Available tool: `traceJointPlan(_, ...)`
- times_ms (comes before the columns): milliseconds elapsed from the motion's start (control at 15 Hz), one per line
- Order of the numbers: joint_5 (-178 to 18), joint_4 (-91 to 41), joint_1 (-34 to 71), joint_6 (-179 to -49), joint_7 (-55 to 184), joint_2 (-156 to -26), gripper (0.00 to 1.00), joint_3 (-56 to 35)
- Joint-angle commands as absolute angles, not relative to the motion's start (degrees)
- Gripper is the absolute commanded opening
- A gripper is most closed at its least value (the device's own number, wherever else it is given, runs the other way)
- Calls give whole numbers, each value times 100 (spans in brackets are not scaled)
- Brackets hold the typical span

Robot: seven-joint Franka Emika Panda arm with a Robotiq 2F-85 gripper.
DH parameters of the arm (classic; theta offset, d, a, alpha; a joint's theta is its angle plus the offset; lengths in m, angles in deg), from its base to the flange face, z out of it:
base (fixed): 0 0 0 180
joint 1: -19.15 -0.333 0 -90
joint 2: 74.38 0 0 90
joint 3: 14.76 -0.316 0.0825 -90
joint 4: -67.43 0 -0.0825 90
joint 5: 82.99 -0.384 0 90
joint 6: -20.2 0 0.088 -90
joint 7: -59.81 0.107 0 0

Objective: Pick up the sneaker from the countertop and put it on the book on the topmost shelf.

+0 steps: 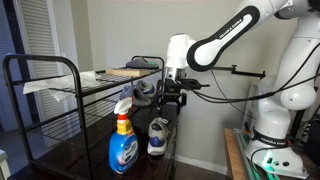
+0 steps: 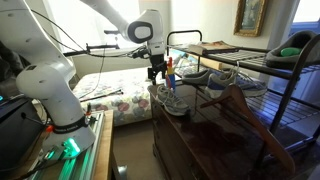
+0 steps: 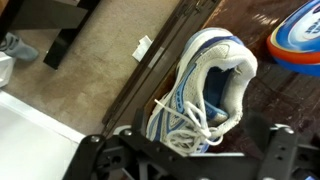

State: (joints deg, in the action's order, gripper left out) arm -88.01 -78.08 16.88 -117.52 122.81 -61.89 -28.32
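Observation:
My gripper moves down and toward the sneaker's heel next, onto the knit collar (image 1: pixel 157 131) (image 3: pixel 229 76) of the sneaker, and one fingertip enters the sneaker's opening.
The white and light-grey sneaker (image 1: pixel 158 136) with blue trim stands on the dark glossy countertop (image 1: pixel 88 166), next to the spray bottle. It also shows in an exterior view (image 2: pixel 172 101) and fills the wrist view (image 3: pixel 206 85). My gripper (image 1: pixel 172 99) hangs a little above the sneaker, apart from it, as both exterior views (image 2: pixel 158 73) show. In the wrist view my gripper (image 3: pixel 186 152) is open, its dark fingers spread to either side of the laced toe end. The tan book (image 1: pixel 125 72) lies flat on the topmost shelf (image 1: pixel 60 90) of the black wire rack; it also shows in an exterior view (image 2: pixel 221 48).
A blue spray bottle (image 1: pixel 122 141) stands on the countertop beside the sneaker; its top shows in the wrist view (image 3: pixel 298 40). A darker grey shoe (image 1: pixel 145 95) sits on the lower wire tier. White crumpled paper (image 1: pixel 40 88) lies on the top shelf. A green item (image 2: pixel 295 45) lies on the rack.

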Motion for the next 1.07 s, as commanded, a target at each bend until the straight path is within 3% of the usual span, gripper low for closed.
traceJointPlan(0,-9247,-7835,1435,-12390,12778,-6690,100,-2836)
traceJointPlan(800,-10583,-8394,1167,-13529,12930,-7212,100,-2578)
traceJointPlan(1000,-10330,-8100,1327,-13462,12718,-7699,83,-2317)
